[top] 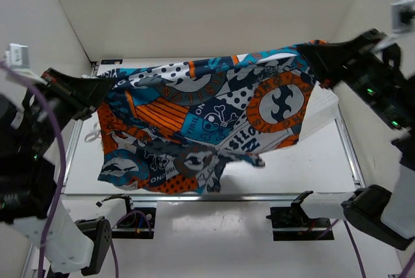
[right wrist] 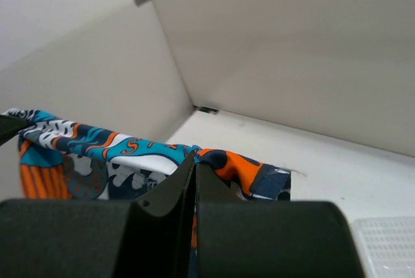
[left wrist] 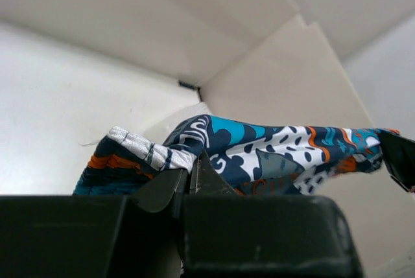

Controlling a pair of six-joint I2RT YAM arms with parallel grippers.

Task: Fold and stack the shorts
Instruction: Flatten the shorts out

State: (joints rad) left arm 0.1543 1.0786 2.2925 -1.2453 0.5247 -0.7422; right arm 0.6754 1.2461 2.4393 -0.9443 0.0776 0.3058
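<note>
The shorts (top: pixel 207 119) still hang stretched in the air. My left gripper moves down toward the white table beneath them next and releases the waistband corner while still above it.
The patchwork shorts (top: pixel 207 119), orange, teal, navy and white with skulls and lettering, hang stretched in the air between my two grippers, above the table. My left gripper (top: pixel 109 85) is shut on the left top corner; in the left wrist view the shorts (left wrist: pixel 259 155) bunch over the closed gripper (left wrist: pixel 193 173). My right gripper (top: pixel 311 54) is shut on the right top corner; in the right wrist view the shorts (right wrist: pixel 117 155) drape left from the closed gripper (right wrist: pixel 194 168). The lower edge hangs near the table front.
A white table (top: pixel 311 161) lies under the shorts, with white walls behind and at both sides. A white perforated basket (right wrist: pixel 389 242) shows at the right wrist view's lower right corner; part of it (top: pixel 324 106) is behind the shorts' right side.
</note>
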